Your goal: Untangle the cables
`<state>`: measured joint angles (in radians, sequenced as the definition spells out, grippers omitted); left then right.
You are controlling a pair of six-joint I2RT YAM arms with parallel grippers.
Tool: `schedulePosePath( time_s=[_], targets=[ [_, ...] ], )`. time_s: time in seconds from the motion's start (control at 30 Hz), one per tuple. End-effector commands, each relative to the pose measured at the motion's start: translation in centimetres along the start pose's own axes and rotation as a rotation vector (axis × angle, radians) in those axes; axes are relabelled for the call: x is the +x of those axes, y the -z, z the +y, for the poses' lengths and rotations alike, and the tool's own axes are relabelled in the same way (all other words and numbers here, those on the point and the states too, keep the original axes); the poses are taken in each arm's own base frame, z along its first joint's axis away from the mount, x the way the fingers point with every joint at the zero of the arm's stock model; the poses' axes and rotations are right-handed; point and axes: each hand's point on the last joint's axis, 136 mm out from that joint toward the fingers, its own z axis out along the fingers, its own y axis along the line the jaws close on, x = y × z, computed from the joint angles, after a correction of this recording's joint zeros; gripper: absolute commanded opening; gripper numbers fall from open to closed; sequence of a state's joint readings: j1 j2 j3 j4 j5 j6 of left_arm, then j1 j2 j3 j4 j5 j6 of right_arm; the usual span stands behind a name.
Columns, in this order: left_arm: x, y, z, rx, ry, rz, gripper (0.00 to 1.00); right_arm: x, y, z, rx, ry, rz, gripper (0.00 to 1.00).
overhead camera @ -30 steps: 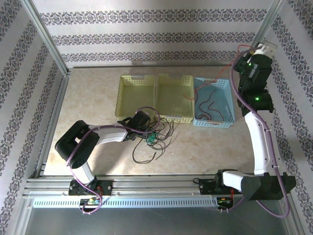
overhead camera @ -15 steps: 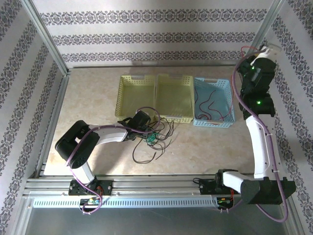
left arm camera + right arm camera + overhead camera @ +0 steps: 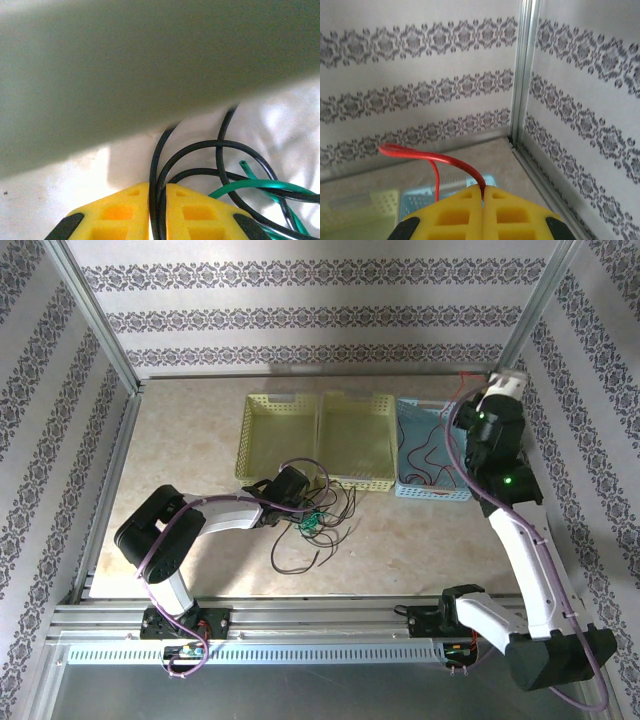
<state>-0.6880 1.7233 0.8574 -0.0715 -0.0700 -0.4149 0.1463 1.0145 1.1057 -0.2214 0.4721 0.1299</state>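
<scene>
The red cable comes down over the blue basket (image 3: pixel 436 495) next as my right gripper tilts its fingers down, then releases it among other red ones inside.
A tangle of black and green cables (image 3: pixel 322 516) lies on the table just in front of the yellow baskets. My left gripper (image 3: pixel 299 498) sits at its left edge, shut on two black cables (image 3: pixel 158 200) that run between its yellow fingers (image 3: pixel 125 210). A green cable (image 3: pixel 260 186) crosses the black loops to the right. My right gripper (image 3: pixel 503 382) is raised by the blue basket's (image 3: pixel 436 495) far right corner. It is shut (image 3: pixel 483 189) on a red cable (image 3: pixel 435 157), which loops up and hangs down into the blue basket. More red cables (image 3: pixel 425 455) lie inside it.
Two yellow baskets (image 3: pixel 280 398) (image 3: pixel 357 397) stand side by side left of the blue one. The nearer yellow basket wall (image 3: pixel 150 75) looms blurred right above my left fingers. Metal frame posts (image 3: pixel 524 75) and patterned walls close in the back right corner.
The right arm has swung left and down over the blue basket's far right corner with the red cable in its grip. The left arm and the tangle have stayed still.
</scene>
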Motion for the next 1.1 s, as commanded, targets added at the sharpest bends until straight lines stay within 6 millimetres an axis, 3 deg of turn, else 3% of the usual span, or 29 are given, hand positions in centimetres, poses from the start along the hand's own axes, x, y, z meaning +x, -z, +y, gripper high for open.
schedulePosePath(
  time_s=[0.0,0.23,0.5,0.9,0.97,1.03,1.07],
  targets=[
    [3.4,-1.3,-0.8,0.009,-0.067,0.120,0.14,3.1,0.2,-1.0,0.077,0.009,0.059,0.00],
    [3.4,-1.2,-1.0,0.007,-0.081,0.123,0.14,8.9,-0.3,-2.1,0.140,-0.037,0.151,0.02],
    [3.3,-0.9,-1.1,0.012,-0.086,0.121,0.14,15.2,-3.4,-0.9,0.118,-0.051,0.303,0.05],
    [3.1,-0.7,-1.2,0.009,-0.089,0.118,0.14,21.3,-8.7,0.6,0.094,-0.071,0.471,0.04],
    [3.1,-0.6,-1.2,0.009,-0.089,0.117,0.14,22.1,-9.0,0.9,0.093,-0.084,0.493,0.10],
    [3.0,-0.5,-1.2,0.011,-0.090,0.112,0.14,22.1,-8.9,1.0,0.090,-0.102,0.496,0.33],
    [2.9,-0.4,-1.2,0.010,-0.090,0.111,0.14,21.8,-8.8,1.0,0.091,-0.107,0.489,0.37]
  ],
)
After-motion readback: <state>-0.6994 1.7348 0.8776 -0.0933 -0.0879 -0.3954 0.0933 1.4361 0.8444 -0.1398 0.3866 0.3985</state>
